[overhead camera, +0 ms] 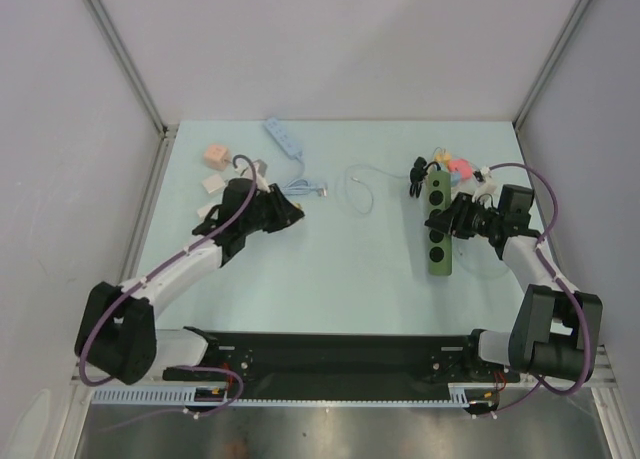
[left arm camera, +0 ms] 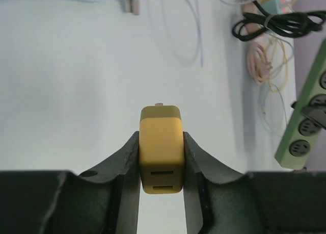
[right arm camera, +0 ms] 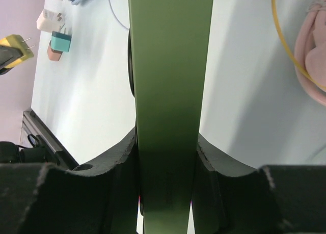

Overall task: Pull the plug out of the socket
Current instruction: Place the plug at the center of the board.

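My left gripper brings the unplugged yellow plug left in the top view and down to release it next, since open tabletop lies there below.
A yellow plug (left arm camera: 160, 142) with two slots on its near face sits clamped between my left gripper's (left arm camera: 160, 165) fingers, held above the table and apart from the socket strip. In the top view the left gripper (overhead camera: 296, 212) is at centre-left. The plug also shows far left in the right wrist view (right arm camera: 15, 46), prongs bare. The green socket strip (overhead camera: 438, 241) lies at the right. My right gripper (overhead camera: 456, 219) is shut on its side, and the strip (right arm camera: 170, 91) fills the gap between the fingers (right arm camera: 122, 162). The strip's edge shows in the left wrist view (left arm camera: 305, 127).
A pale blue power strip (overhead camera: 283, 135) with its cable lies at the back. A pink adapter (overhead camera: 213, 156) and a white adapter (overhead camera: 213, 182) sit far left. A thin white cable (overhead camera: 360, 189) loops mid-table. Black (overhead camera: 418, 174), pink and yellow cables (overhead camera: 458, 166) bunch behind the green strip.
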`<state>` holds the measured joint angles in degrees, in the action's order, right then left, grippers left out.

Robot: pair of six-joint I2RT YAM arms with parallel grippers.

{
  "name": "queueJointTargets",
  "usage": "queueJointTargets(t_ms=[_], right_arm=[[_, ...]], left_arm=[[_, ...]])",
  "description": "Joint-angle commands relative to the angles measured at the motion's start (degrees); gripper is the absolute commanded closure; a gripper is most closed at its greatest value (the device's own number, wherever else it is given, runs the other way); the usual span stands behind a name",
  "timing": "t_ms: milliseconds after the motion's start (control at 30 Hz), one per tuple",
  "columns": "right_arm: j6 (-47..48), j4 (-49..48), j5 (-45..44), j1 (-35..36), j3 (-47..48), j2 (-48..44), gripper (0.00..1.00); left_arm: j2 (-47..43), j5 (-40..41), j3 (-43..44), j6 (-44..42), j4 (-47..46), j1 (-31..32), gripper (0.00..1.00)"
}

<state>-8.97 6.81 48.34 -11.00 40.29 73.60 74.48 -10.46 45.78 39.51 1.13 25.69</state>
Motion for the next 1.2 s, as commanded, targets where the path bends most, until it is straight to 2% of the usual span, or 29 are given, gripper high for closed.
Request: queueJointTargets(t_ms=[0,233,333,533,633,833,867,933,1100,1133,1167], right_arm=[[0.8,-5.6,4.7,-0.3,0.7,-1.0,1.00],[0.8,-5.8,5.3,-0.3,0.6,-0.7,1.00],[0.6,-5.8,5.5,-0.3,0.7,-0.9,1.00],[0.4,-6.0,5.8,-0.4,0.7,-0.9,1.00],[0.3,-6.0,5.9,-0.4,0.7,-1.0,1.00],[0.2,-6.1,6.2,-0.5,0.8,-1.1,1.00],[0.2,-6.2,6.2,-0.6,0.8,-1.0,1.00],[0.0,-6.2,6.2,-0.6,0.8,-0.9,1.00],[0.2,-6.1,6.3,-0.7,0.8,-1.0,1.00],[0.3,-6.1,6.3,-0.7,0.7,-1.0,1.00],[0.4,-6.0,6.3,-0.7,0.7,-0.9,1.00]], left_arm=[[-5.7,2.1,-5.5,0.8,-4.2,-4.3,1.00],[-9.6,1.5,-16.8,6.5,-7.9,-18.3,1.00],[-9.1,3.2,-17.8,9.0,-5.4,-21.5,1.00],[-9.4,10.2,-18.2,9.3,-1.6,-22.7,1.00],[-8.1,10.4,-18.4,9.7,0.2,-24.6,0.98],[-3.5,10.4,-17.2,10.0,1.0,-28.0,0.85],[-2.9,10.3,-17.1,9.7,0.8,-28.3,0.78],[-1.9,9.6,-16.9,9.7,0.5,-29.0,0.74],[-0.5,9.0,-16.7,9.1,0.5,-29.8,0.56],[-0.6,9.1,-16.6,9.0,0.7,-30.0,0.51],[-1.4,9.5,-16.5,8.8,1.5,-30.1,0.41]])
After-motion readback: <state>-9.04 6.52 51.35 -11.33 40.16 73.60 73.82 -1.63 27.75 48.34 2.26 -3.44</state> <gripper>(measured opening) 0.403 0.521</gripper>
